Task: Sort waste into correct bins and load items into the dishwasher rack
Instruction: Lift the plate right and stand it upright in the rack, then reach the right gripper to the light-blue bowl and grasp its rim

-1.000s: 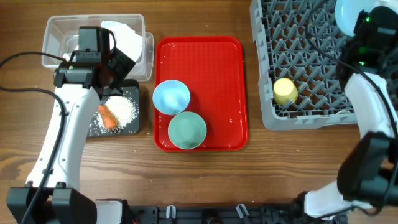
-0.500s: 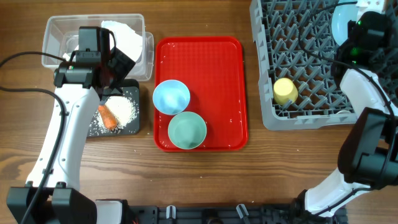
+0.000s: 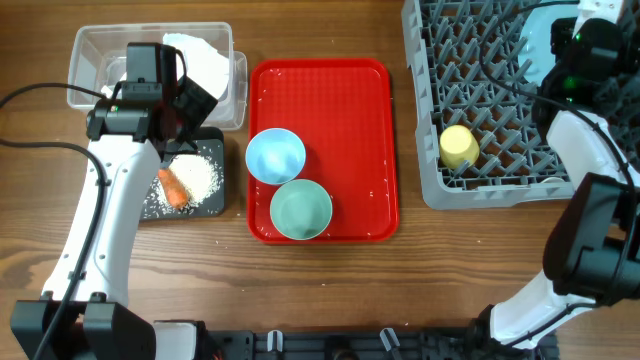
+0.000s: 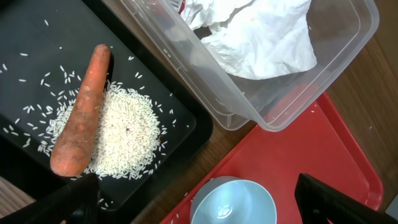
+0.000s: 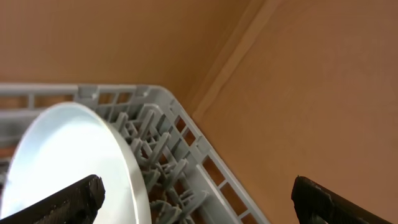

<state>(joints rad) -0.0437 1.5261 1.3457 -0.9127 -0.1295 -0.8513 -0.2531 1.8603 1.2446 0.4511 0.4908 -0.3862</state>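
I will next swing my right gripper left in the overhead view to the light-blue bowl and down onto its rack-side rim (image 3: 303,153), facing open tray.
The light-blue plate (image 5: 68,155) stands on edge between the pegs at the back right corner of the grey dishwasher rack (image 3: 480,100). My right gripper (image 5: 202,202) is open just above it and holds nothing. A yellow cup (image 3: 458,146) lies in the rack. My left gripper (image 4: 202,208) hangs open and empty over the gap between the black tray (image 4: 37,50) and the red tray. The carrot (image 4: 81,118) and rice (image 4: 124,130) lie on the black tray. The clear tub (image 4: 292,99) holds the white napkin (image 4: 261,37).
A red serving tray (image 3: 340,110) in the middle carries the light-blue bowl (image 3: 275,155) and the pale-green bowl (image 3: 301,208). A few rice grains lie scattered on it. Bare wooden table lies in front of the trays.
My right gripper has gone from shut to open and let go of the plate, which now rests in the rack. The left arm has not moved.
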